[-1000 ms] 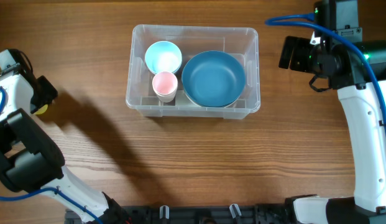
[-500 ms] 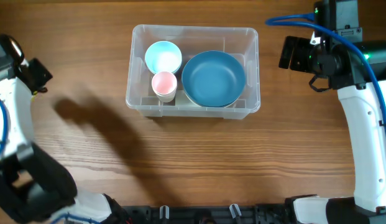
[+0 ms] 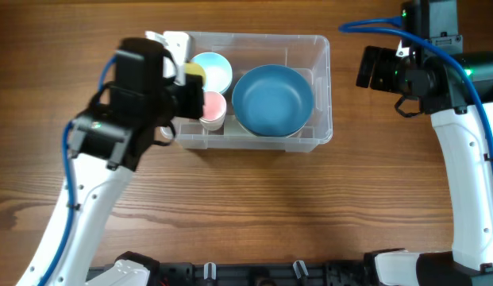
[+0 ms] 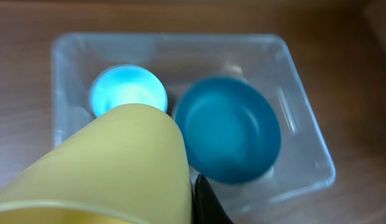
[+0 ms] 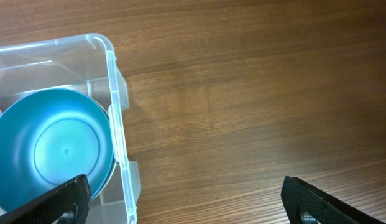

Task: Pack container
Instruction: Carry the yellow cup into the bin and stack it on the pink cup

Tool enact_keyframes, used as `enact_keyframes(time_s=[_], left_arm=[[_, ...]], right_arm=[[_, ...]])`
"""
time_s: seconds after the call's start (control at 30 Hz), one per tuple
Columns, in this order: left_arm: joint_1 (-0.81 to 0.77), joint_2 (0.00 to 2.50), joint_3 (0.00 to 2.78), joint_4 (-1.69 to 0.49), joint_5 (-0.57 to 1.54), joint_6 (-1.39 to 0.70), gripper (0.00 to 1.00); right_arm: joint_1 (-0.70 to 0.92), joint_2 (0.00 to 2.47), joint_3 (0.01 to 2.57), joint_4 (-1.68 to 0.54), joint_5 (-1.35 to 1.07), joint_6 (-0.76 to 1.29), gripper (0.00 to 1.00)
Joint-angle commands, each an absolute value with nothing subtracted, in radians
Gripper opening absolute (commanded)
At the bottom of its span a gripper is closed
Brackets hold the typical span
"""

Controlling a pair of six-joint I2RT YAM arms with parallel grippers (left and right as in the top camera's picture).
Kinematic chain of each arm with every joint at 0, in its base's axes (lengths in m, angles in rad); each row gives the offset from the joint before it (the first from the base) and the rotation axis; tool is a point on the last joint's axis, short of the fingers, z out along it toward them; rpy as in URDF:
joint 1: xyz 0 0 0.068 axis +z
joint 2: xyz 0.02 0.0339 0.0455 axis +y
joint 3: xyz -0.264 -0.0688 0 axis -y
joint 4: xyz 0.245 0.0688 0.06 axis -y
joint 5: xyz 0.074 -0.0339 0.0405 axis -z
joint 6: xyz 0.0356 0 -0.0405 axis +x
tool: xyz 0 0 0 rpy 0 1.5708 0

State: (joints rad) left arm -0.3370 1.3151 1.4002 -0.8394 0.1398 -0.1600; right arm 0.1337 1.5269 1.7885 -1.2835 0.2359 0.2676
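Note:
My left gripper holds the yellow cup and should next lower it toward the blue bowl and into the pink cup [image 3: 211, 106], because the opening of the pink cup faces up.
The clear container [image 3: 321, 48] holds a large blue bowl [image 3: 272, 99], a light blue cup [image 3: 214, 73] and a pink cup [image 3: 211, 106]. My left gripper [image 3: 185, 78] hovers over the container's left end, shut on a yellow cup [image 3: 196, 71]. The yellow cup [image 4: 99, 168] fills the lower left of the left wrist view, above the container [image 4: 292, 62], the light blue cup [image 4: 127, 93] and the blue bowl [image 4: 230, 127]; the pink cup is hidden there. My right gripper [image 5: 186, 205] is open and empty beside the container's right end [image 5: 113, 87], by the blue bowl [image 5: 56, 146].
Bare wooden table surrounds the container. The right arm [image 3: 468, 159] stands along the right edge, its gripper [image 3: 373, 67] just right of the container. The left arm [image 3: 87, 191] reaches in from the lower left.
My left arm has swung from the far left edge of the table to above the container's left end, carrying the yellow cup. The right arm has not moved.

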Motion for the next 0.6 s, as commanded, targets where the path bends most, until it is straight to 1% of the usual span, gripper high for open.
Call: enact_keyframes(time_s=[0.0, 0.3, 0.57], left_arm=[[-0.423, 1.386, 1.407, -0.873, 0.058, -0.172, 0.04], [-0.44, 1.604, 1.407, -0.848, 0.034, -0.215, 0.04], [-0.44, 1.627, 1.407, -0.831, 0.006, -0.218, 0.04]], right_arm=[[0.133, 1.522, 1.793, -1.283, 0.228, 0.265, 1.0], [0.133, 1.522, 1.793, -1.283, 0.228, 0.265, 1.0], [0.133, 1.522, 1.793, -1.283, 0.228, 0.265, 1.0]])
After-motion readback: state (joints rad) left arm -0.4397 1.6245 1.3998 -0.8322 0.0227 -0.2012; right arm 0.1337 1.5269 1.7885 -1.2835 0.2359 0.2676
